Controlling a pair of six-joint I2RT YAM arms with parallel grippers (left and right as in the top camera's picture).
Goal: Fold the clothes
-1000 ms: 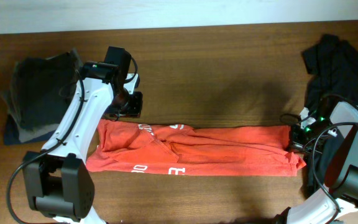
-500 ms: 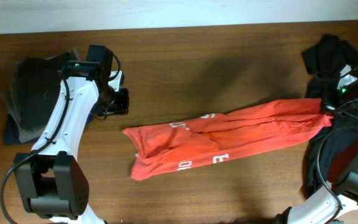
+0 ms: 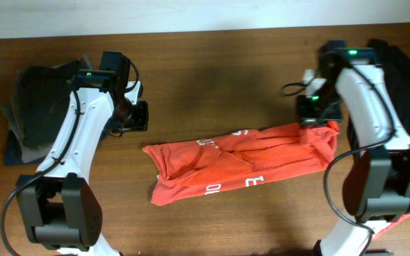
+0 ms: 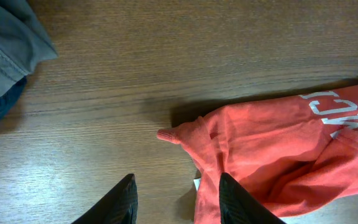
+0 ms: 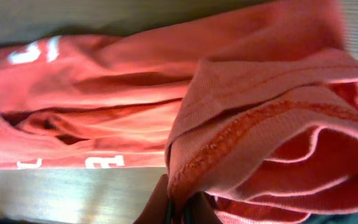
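Note:
The doubled-back hem goes left in the overhead view with my right gripper to the folded T-shirt's middle [image 3: 256, 158] [image 5: 73, 127] next. It is lowered and released there, since that middle lies below.
The red-orange T-shirt [image 3: 233, 163] with white lettering lies as a long folded strip across the middle of the table. My right gripper [image 3: 317, 119] is shut on its right end, which is lifted and doubled back over the strip; the pinched hem [image 5: 229, 149] fills the right wrist view. My left gripper [image 3: 135, 117] is open and empty, just up-left of the shirt's left end [image 4: 185, 134]. A black garment [image 3: 404, 78] lies at the far right, partly under the right arm.
A pile of dark grey and blue clothes [image 3: 38, 103] lies at the left edge, also in the left wrist view [image 4: 8, 43]. Bare brown table [image 3: 212, 71] lies behind the shirt. A red cloth edge [image 3: 404, 219] shows at the bottom right.
My right gripper has carried the shirt's right end up and then leftward, doubling it over the strip. The shirt shifted right and shortened. My left arm moved off to the left, open.

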